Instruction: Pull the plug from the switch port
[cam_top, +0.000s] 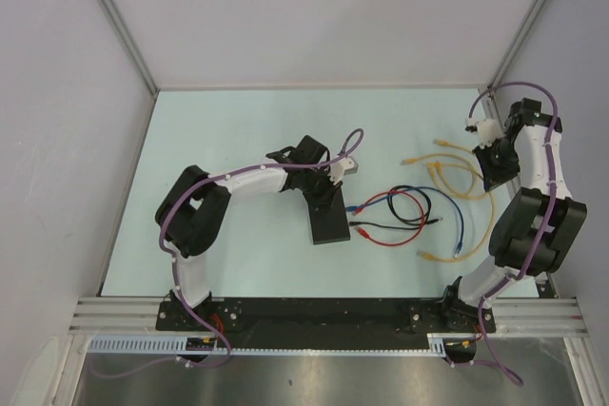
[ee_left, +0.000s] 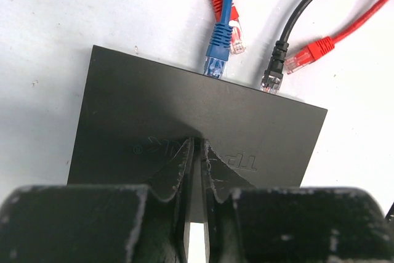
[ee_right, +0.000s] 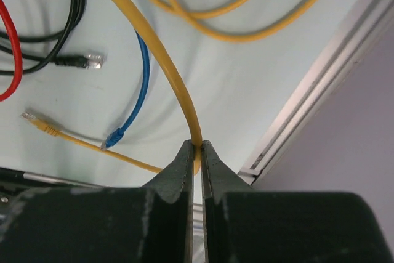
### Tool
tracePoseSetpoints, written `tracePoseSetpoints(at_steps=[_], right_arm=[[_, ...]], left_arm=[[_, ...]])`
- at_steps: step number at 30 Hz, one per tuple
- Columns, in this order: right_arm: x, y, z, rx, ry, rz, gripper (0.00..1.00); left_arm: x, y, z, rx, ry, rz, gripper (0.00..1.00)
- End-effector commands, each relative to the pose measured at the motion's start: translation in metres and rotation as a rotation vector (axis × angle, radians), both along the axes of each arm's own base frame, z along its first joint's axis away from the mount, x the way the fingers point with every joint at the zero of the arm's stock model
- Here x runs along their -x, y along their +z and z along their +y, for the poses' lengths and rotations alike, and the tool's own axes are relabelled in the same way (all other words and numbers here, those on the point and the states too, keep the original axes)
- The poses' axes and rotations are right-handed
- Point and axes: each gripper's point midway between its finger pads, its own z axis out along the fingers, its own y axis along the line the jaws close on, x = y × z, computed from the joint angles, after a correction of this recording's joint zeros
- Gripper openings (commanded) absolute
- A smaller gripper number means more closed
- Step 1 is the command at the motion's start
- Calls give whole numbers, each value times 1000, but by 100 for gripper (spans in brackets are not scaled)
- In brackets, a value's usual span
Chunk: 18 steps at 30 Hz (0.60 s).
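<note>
The robot's right gripper will lift outward and then go down to let go of the cable over the yellow loops, because that spot lies outward of it.
The switch (ee_left: 141, 109) is a flat matte-black box lying on the table; it also shows in the top view (cam_top: 331, 225). A blue plug (ee_left: 217, 53) and a black plug (ee_left: 271, 77) sit in sockets along its far edge. My left gripper (ee_left: 198, 143) is shut, with its tips resting on the switch's top face, and in the top view (cam_top: 326, 192) it stands over the box. My right gripper (ee_right: 198, 147) is shut on a yellow cable (ee_right: 166, 66) at the far right of the table (cam_top: 489, 176), well away from the switch.
Two loose red plugs (ee_left: 306, 55) lie beyond the switch. Red, black and blue cable loops (cam_top: 400, 206) and yellow cables (cam_top: 466, 187) lie between the arms. Loose blue (ee_right: 114, 137), black (ee_right: 80, 61) and yellow (ee_right: 38, 123) plug ends lie out on the open table.
</note>
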Motion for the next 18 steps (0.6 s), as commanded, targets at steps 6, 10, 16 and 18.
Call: tracePoseSetpoints(at_steps=[6,10,16,18], right_arm=[[-75,111,-8,-150,57,-372,0],[-82,148,4,-378,104,-423,0],[-81,138,32,-630,25,-388,0],[-82,125,29,-620,-27,-365,0]], left_arm=[[17,-15,8,-72,-23,45,14],[16,-17,8,-75,-25,43,14],[17,-17,7,-77,-28,42,14],[18,-17,7,-75,-28,45,14]])
